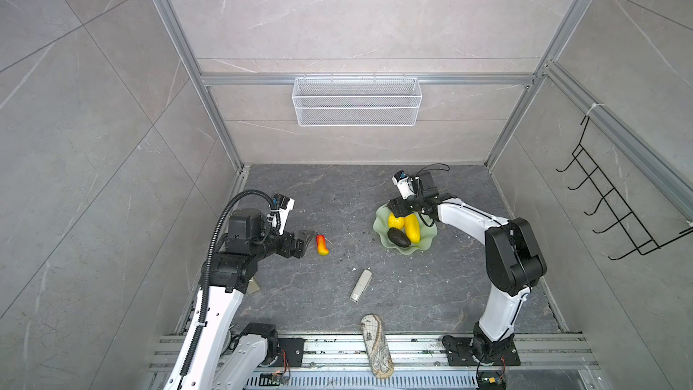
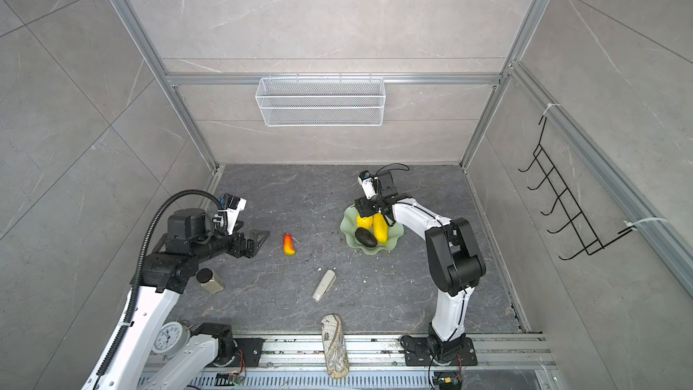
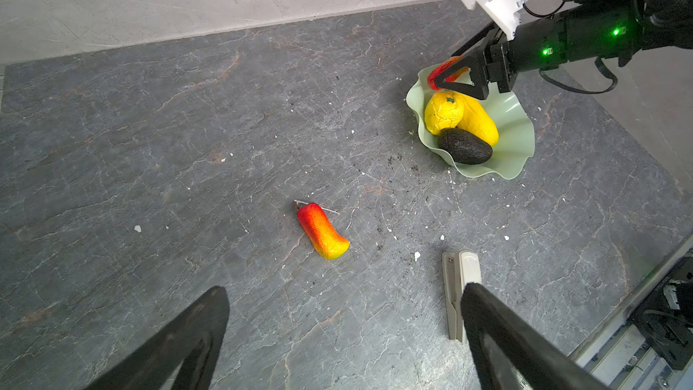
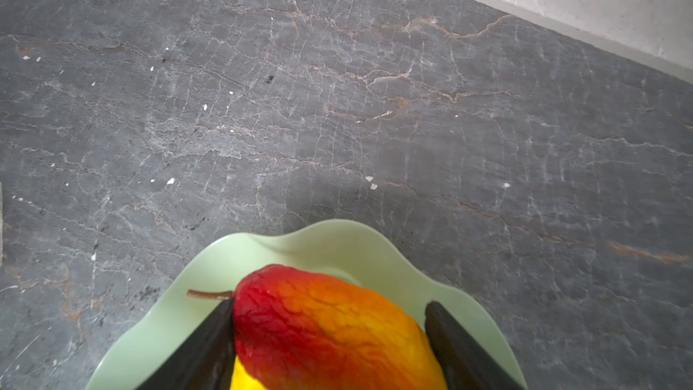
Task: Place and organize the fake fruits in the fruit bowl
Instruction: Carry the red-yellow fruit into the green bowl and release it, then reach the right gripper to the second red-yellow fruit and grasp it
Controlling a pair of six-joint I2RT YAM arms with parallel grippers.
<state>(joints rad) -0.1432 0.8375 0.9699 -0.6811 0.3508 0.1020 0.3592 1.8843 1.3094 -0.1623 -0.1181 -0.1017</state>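
Note:
My right gripper holds the red-to-yellow fruit just above the bowl's far side (image 1: 384, 213) (image 4: 353, 254). It will next lower a little into that side and release the fruit, as green shows bare there.
The pale green scalloped fruit bowl (image 1: 423, 247) (image 3: 519, 125) (image 4: 337, 241) stands right of the middle. In it lie a round yellow fruit (image 1: 395, 221) (image 3: 442, 112), a long yellow one (image 1: 412, 229) (image 3: 482, 123) and a blackish oval (image 1: 398, 238) (image 3: 465, 146). My right gripper (image 1: 397, 208) (image 4: 328, 305) hangs over the bowl's far rim, shut on a red-to-yellow fruit (image 4: 330, 332) (image 3: 444, 69). A second red-to-yellow fruit (image 1: 321, 244) (image 2: 288, 244) (image 3: 322, 232) lies on the table to the left. My left gripper (image 1: 303, 241) (image 3: 345, 288) stands open just left of it, holding nothing.
A silver-white device (image 1: 360, 286) (image 3: 459, 279) lies near the middle front, a map-patterned case (image 1: 377, 347) on the front rail. A jar (image 2: 210, 281) and a clock (image 2: 168, 337) sit by the left arm. A wire basket (image 1: 356, 101) hangs on the back wall.

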